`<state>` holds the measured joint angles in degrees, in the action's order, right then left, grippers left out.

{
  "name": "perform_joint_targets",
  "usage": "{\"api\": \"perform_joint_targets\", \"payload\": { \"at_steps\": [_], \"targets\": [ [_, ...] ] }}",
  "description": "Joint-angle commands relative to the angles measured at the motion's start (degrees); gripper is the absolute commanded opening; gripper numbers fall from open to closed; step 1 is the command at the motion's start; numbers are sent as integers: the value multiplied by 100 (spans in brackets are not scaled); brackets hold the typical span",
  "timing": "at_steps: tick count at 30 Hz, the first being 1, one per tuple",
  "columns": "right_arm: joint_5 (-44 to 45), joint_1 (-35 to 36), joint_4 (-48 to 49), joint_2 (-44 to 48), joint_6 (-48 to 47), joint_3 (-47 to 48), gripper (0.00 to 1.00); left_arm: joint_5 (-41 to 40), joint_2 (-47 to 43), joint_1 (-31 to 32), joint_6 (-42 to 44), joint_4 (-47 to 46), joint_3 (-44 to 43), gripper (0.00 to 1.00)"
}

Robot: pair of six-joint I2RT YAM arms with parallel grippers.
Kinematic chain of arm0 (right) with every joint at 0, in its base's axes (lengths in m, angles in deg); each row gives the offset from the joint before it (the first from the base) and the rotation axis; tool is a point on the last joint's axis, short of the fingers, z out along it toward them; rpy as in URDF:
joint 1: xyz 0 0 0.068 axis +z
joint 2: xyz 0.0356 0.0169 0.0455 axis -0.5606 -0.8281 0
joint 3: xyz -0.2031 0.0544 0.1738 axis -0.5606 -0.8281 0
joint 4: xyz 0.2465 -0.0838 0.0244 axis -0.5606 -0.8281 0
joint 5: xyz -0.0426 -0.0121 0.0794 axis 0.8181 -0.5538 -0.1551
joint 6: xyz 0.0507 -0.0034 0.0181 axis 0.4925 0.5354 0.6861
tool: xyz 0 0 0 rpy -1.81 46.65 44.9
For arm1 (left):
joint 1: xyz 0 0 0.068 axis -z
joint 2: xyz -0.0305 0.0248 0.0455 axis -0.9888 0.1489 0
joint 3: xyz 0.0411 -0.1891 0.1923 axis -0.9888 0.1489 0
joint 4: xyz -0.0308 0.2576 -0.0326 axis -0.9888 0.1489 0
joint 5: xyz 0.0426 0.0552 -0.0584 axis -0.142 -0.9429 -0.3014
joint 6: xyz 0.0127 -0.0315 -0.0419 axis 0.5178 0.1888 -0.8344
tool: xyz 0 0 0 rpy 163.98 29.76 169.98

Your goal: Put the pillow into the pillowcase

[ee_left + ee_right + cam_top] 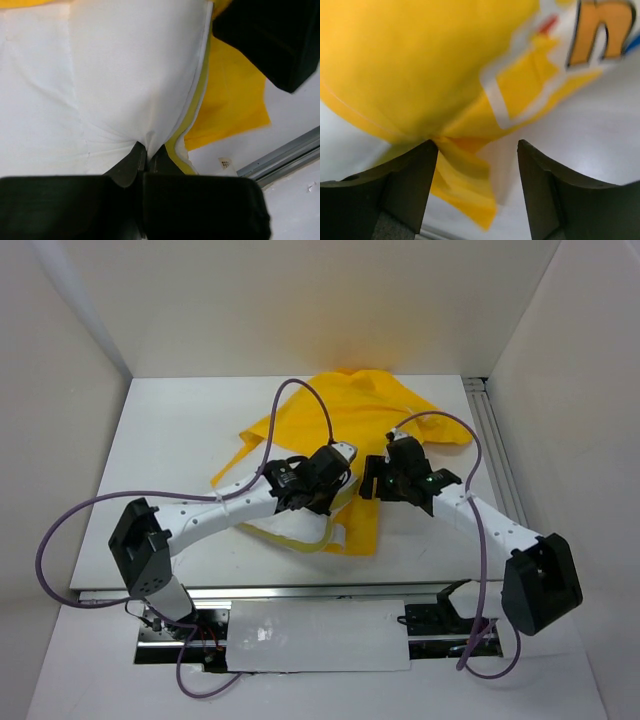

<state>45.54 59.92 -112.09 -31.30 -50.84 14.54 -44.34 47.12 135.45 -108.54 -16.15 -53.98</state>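
The pillow [295,530] sticks out, so my left gripper will push the pinched fabric outward toward the body of the yellow pillowcase [350,415], which lies outward of the gripper, and let go.
The yellow pillowcase [350,415] lies crumpled at the middle back of the table. The white pillow [295,530] sticks out of its near side under my left arm. In the left wrist view my left gripper [148,150] is shut on a pinch of the pillow's [100,75] white fabric, beside its pale yellow edge seam [192,115]. It sits over the case's near edge in the top view [333,480]. My right gripper [385,475] is open; in its wrist view [477,150] a fold of the pillowcase [420,60] hangs between the fingers, touching the left finger [415,175].
An aluminium rail [500,450] runs along the table's right side, and another [280,160] shows at the table's edge. White walls close in the left, back and right. My right arm's black body [270,35] hangs just right of the pillow. A small label [226,163] is stuck on the table.
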Motion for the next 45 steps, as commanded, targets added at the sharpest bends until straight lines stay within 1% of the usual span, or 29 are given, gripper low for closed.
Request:
{"api": "perform_joint_targets", "payload": {
  "at_steps": [1,2,4,7,11,12,15,16,18,19,23,25,26,27,28,31,35,36,37,38,39,40,41,43,44,45],
  "targets": [
    [198,-25,900,-285,-212,592,70,-25,-307,-85,255,-453,-405,0],
    [136,-25,970,-355,-264,776,26,-25,-307,-85,255,-453,-458,0],
    [-162,-25,971,-470,-317,953,0,28,-246,-216,255,-453,-677,0],
    [-567,-25,770,-436,-484,1304,0,221,-184,-444,195,-548,-976,0],
    [-1200,46,436,205,-537,1428,0,494,131,-848,36,-602,-1494,0],
    [-1314,106,305,520,-537,1515,0,494,219,-962,36,-602,-1617,0],
    [-2261,107,163,865,-677,1884,0,432,641,-1139,-280,-602,-2197,0],
    [-2856,159,67,1005,-678,2103,0,511,825,-1218,-455,-602,-2442,0],
    [-3465,229,136,1146,-616,2271,0,442,949,-1218,-597,-602,-2611,0],
    [-3817,230,188,1147,-538,2359,0,372,949,-1218,-823,-715,-2664,0],
    [-4469,405,409,1270,-467,2536,0,-50,1020,-1218,-1404,-1022,-2595,0],
    [-4523,406,409,1322,-301,2536,0,-252,1020,-1218,-1615,-1103,-2516,0],
    [-4523,406,330,1323,-300,2536,0,-558,1020,-1218,-1895,-1103,-2515,0],
    [-4445,458,234,1323,-300,2466,0,-656,1020,-1218,-2002,-1103,-2515,0],
    [-4375,459,233,1384,-300,2387,0,-657,1020,-1271,-2108,-1103,-2515,0],
    [-3980,459,-197,1446,-300,2079,0,-596,1020,-1271,-2267,-1042,-2454,0],
    [-3470,459,-556,1762,-247,1473,0,-482,949,-1219,-2285,-1112,-1998,0],
    [-3338,459,-671,1762,-247,1402,0,-273,828,-1218,-2206,-1173,-1744,0],
    [-3198,459,-820,1762,-247,1341,7,-140,766,-1218,-2066,-1252,-1594,0],
    [-3031,459,-1100,1762,-299,1340,17,-26,695,-1157,-1960,-1253,-1270,0],
    [-2942,459,-1234,1762,-352,1401,33,28,521,-1157,-1820,-1253,-1084,3],
    [-2941,459,-1348,1762,-457,1402,40,28,414,-1061,-1819,-1253,-891,11],
    [-2776,459,-1480,1823,-510,1471,58,-68,300,-904,-1697,-1253,-472,37],
    [-2538,459,-1559,1824,-580,1612,66,-148,-112,-727,-1696,-1253,-39,53],
    [-2267,459,-1699,1824,-633,1682,70,-148,-262,-552,-1626,-1253,172,66],
    [-2143,459,-1779,1824,-729,1857,78,-209,-411,-498,-1625,-1183,548,71]
  ]
}}
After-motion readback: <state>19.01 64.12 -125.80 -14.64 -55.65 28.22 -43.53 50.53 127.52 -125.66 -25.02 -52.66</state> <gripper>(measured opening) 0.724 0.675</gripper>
